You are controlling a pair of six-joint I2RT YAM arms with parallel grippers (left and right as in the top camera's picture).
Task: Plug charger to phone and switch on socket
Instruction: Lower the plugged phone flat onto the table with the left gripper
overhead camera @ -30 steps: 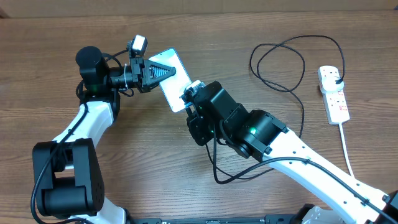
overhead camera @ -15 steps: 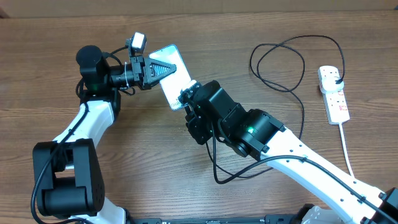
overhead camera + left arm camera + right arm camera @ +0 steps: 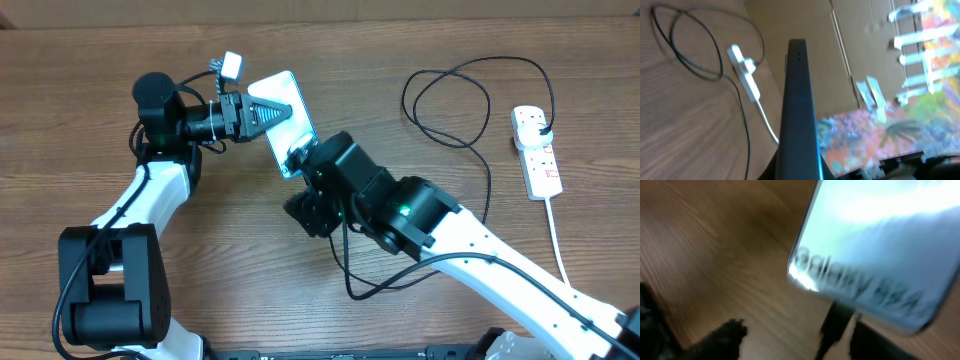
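Note:
The charger's black connector meets the "Galaxy" end of the phone, so I should next lower my left gripper and draw it back to bring the phone onto the table.
My left gripper is shut on the phone, whose lit blue screen is held tilted above the table. In the left wrist view the phone shows edge-on between the jaws. My right gripper is at the phone's lower end, open, its fingers spread on either side with nothing in them. In the blurred right wrist view the charger's black connector meets the "Galaxy" end of the phone. The charger cable loops across to the socket at the right.
The socket's thick white cord runs toward the front right edge. Part of the black cable hangs under my right arm. In the left wrist view, the socket and the cable loops lie on the wood.
My right gripper has opened and let go of the connector, which stays at the phone's end. My left gripper has shifted the phone slightly up and to the right.

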